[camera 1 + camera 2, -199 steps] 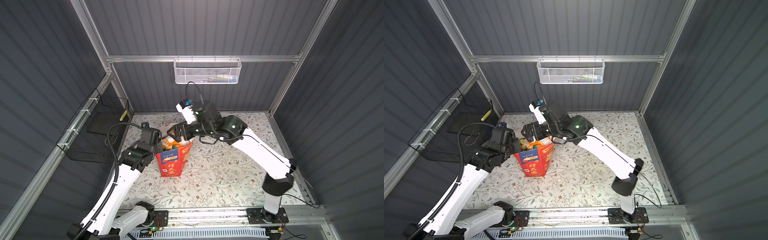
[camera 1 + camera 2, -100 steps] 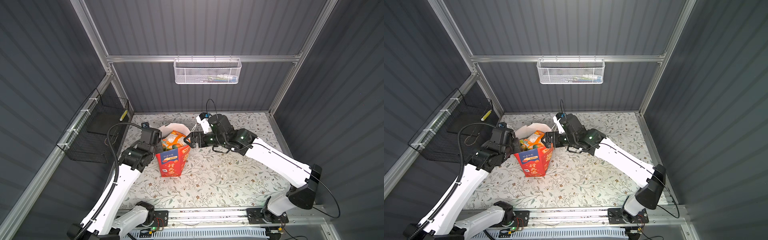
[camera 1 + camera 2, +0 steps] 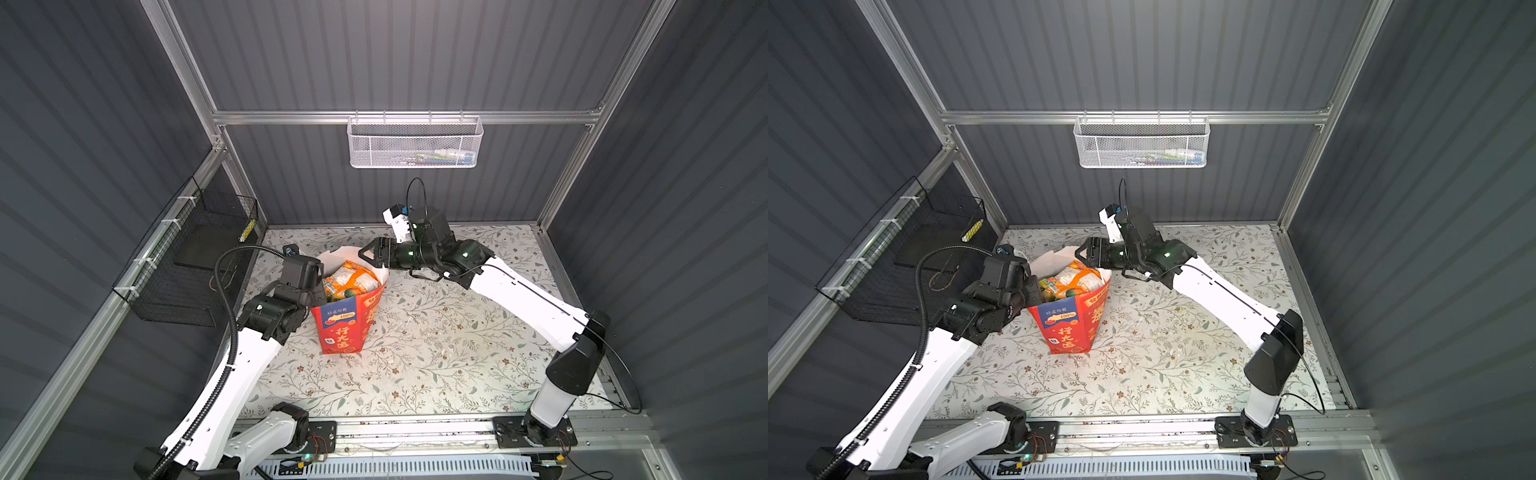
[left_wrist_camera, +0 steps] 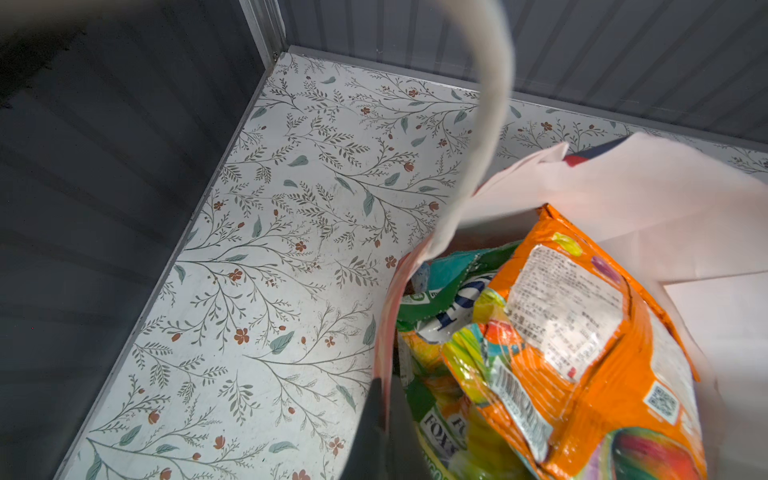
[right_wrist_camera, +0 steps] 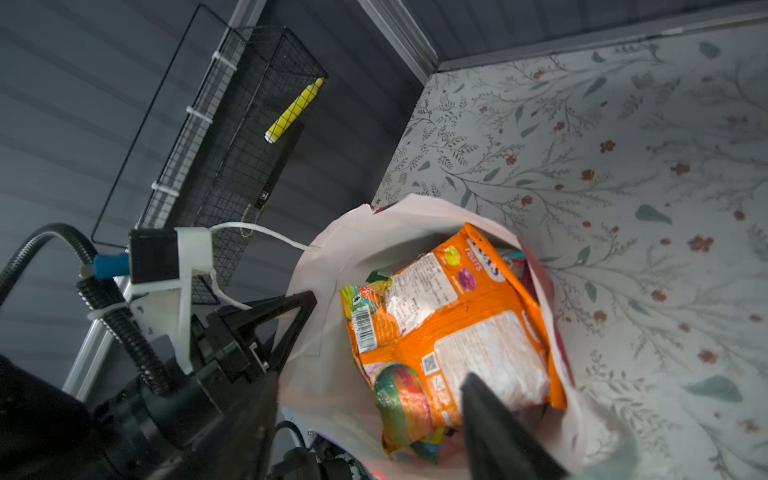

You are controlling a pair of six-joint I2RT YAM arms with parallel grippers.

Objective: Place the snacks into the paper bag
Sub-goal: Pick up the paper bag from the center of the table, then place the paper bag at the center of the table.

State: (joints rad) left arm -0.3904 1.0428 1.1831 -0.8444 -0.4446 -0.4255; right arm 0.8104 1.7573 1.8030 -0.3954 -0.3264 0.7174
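Note:
The filled bag stands nearer the black wire basket, so my left gripper will next pull the bag's rim toward the clear middle of the floral table and let go of it.
The red paper bag [image 3: 347, 328] stands upright on the floral table, its white inside [image 5: 365, 232] showing. Snacks fill it: an orange packet [image 3: 353, 278] [image 5: 449, 324] lies on top, and green-yellow FOX'S packets [image 4: 440, 316] sit under it. My left gripper [image 4: 384, 399] is shut on the bag's left rim and holds the mouth open. My right gripper [image 3: 365, 253] hovers at the bag's far right rim. Its jaws stand apart over the bag's mouth in the right wrist view [image 5: 370, 399] and hold nothing.
A white mesh basket [image 3: 415, 143] hangs on the back wall. A black wire basket [image 3: 195, 257] with a yellow item [image 5: 293, 110] hangs on the left wall. The floral table [image 3: 436, 345] stretches in front and to the right of the bag.
My right gripper has drawn back from over the bag's mouth toward the right, and its jaws have narrowed. The orange packet now lies uncovered in the bag. The left arm has kept its hold.

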